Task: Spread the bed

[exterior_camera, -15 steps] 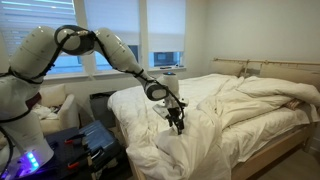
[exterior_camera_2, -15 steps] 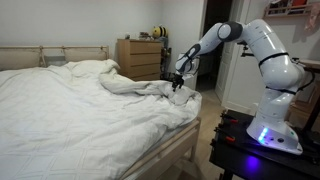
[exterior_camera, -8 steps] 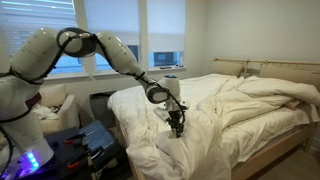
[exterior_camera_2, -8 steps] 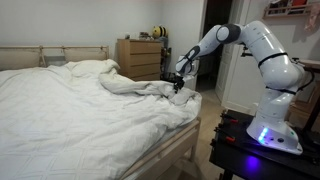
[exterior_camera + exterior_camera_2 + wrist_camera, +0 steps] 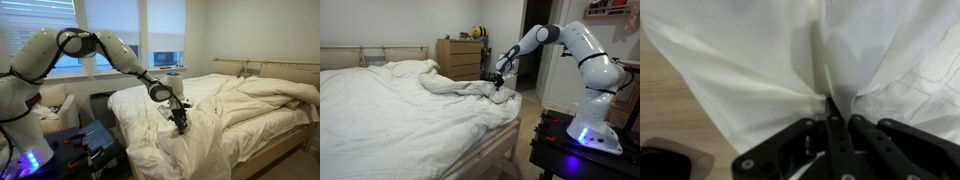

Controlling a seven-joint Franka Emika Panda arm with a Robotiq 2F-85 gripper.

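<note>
The wooden floor is to the gripper's left in the wrist view. The gripper needs to move past the bed's foot next and release the fold of the white cover over the floor.
The bed (image 5: pixel 283 148) has a pale wooden frame and a bulky white duvet (image 5: pixel 255 98) bunched toward the headboard. In both exterior views my gripper (image 5: pixel 180 126) is down at the bed's foot corner, pressed into the crumpled white cover (image 5: pixel 440 115). There the gripper (image 5: pixel 497 95) sits among the folds. In the wrist view the black fingers (image 5: pixel 846 138) are closed together, and the gripper (image 5: pixel 832 108) is shut on a pinched ridge of the white fabric (image 5: pixel 750 60), which rises from between them.
A small white armchair (image 5: pixel 56 104) stands by the window behind the arm. A wooden dresser (image 5: pixel 457 58) is against the far wall. The robot's base (image 5: pixel 594 125) stands beside the bed's foot. Wooden floor (image 5: pixel 665 112) shows past the fabric's edge.
The fingers have closed on the fold of bed cover at the foot corner. The arm has barely shifted.
</note>
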